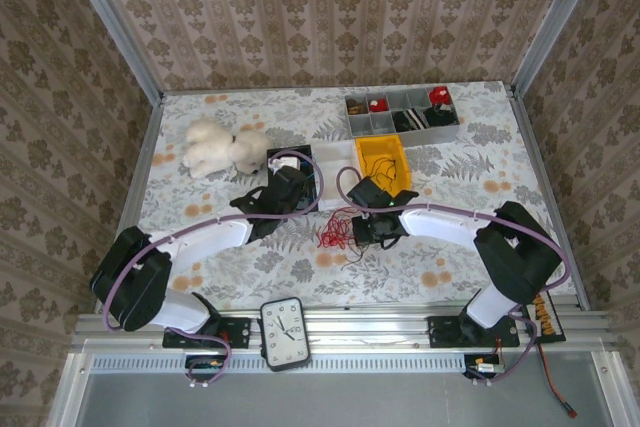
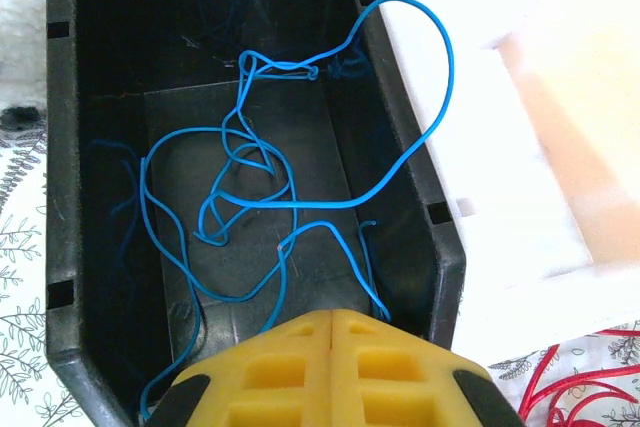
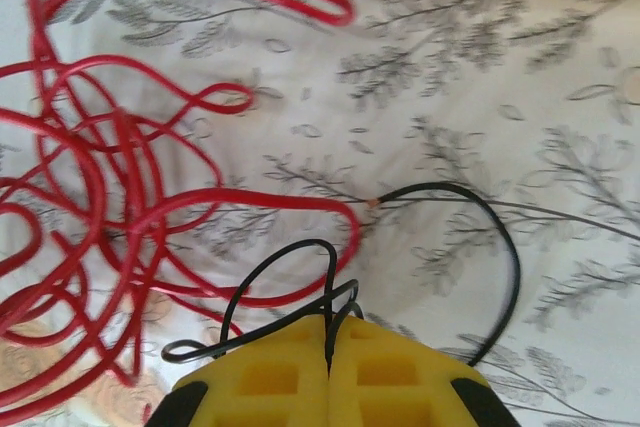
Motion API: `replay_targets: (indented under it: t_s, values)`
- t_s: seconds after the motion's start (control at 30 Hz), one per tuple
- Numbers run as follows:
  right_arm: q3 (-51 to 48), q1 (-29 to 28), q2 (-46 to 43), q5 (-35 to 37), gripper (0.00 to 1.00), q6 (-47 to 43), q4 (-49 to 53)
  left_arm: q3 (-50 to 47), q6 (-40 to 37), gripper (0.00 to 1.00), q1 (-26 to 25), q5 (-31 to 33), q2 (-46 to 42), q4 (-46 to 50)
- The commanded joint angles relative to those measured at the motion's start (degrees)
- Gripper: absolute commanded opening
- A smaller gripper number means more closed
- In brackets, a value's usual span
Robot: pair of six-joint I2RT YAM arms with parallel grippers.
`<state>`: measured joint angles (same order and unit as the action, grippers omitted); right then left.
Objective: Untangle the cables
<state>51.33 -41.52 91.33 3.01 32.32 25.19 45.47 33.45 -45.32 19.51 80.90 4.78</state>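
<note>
The dark cable goes to the yellow bin [image 1: 383, 160] next: the right gripper needs to lift it, carry it outward over there and release it, since similar dark cables already lie inside.
Thin blue cables [image 2: 270, 202] lie in loose loops inside a black bin [image 2: 445, 247]. My left gripper [image 2: 332, 319] hovers over the bin's near end, its yellow fingers pressed together with nothing visible between them. One blue strand runs behind the right finger. On the table, a tangle of red cables [image 3: 110, 177] spreads to the left of my right gripper [image 3: 328, 335], which is shut on a black cable [image 3: 500, 237] that loops out from between its fingertips. From above, the left gripper [image 1: 288, 182] is at the black bin [image 1: 315, 162], and the right gripper [image 1: 358, 225] sits beside the red cables [image 1: 333, 234].
A white tray [image 2: 520, 147] stands just right of the black bin, with a yellow bin [image 1: 385, 159] beyond it. A grey divided organiser [image 1: 400, 115] sits at the back right and a white plush toy [image 1: 222, 147] at the back left. A clock [image 1: 283, 332] rests on the front rail.
</note>
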Motion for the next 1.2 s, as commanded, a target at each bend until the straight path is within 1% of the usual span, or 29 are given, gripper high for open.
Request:
replay_targets:
  t_s: [0.0,0.07,0.1,0.2,0.3,0.37,0.47,0.6,0.67,0.77,0.8,0.87,0.97,1.03,1.17]
  values:
    - [-1.1,0.6,-6.3,13.5,0.0,4.3,6.2,1.7,1.1,0.0,-0.1,0.4,0.6,1.9]
    - [-1.8,2.1,-10.4,20.9,0.0,9.7,10.1,1.9,1.5,0.0,-0.1,1.2,0.7,2.5]
    - [-2.8,3.2,-13.4,22.4,0.0,12.0,10.0,1.9,1.5,0.0,-0.1,1.5,1.0,2.8]
    - [-7.2,7.0,-21.0,22.1,0.0,16.9,5.1,2.3,1.3,0.0,-0.1,1.4,1.4,3.5]
    - [-9.6,10.2,-26.5,20.6,0.0,18.7,0.2,2.2,1.1,0.0,-0.1,1.7,0.9,3.8]
    - [-9.2,11.5,-28.8,20.7,0.0,18.1,-0.9,1.8,1.2,0.0,0.0,1.9,0.5,3.6]
    - [-6.4,12.5,-30.7,20.8,0.01,13.7,-1.8,1.2,1.5,0.0,0.0,1.9,0.2,3.7]
    - [-0.7,12.9,-31.6,26.9,0.0,10.3,0.0,1.0,1.8,0.0,0.2,2.1,-0.1,3.7]
    - [0.9,13.9,-31.5,28.2,0.01,9.4,-1.4,1.0,1.9,0.0,0.5,1.9,0.1,3.5]
    - [3.6,15.9,-29.3,24.9,0.01,6.6,-4.2,1.3,1.9,0.0,0.7,1.0,0.7,3.6]
    - [4.7,16.6,-27.8,23.0,0.02,5.4,-5.1,1.5,1.8,0.0,0.8,0.9,0.8,3.7]
    - [7.7,18.2,-24.2,16.8,0.03,2.8,-5.6,1.5,1.6,0.0,0.7,0.9,0.9,3.7]
    - [15.3,20.9,-16.1,6.3,0.03,0.8,0.3,1.5,1.7,0.0,0.8,1.1,0.8,3.8]
    - [19.2,21.6,-11.2,3.0,0.03,-0.1,3.8,1.5,1.9,0.0,1.1,1.1,1.1,4.1]
    - [23.7,22.4,-3.5,-1.2,0.03,-1.4,5.1,2.2,2.1,0.0,1.2,0.6,2.0,4.5]
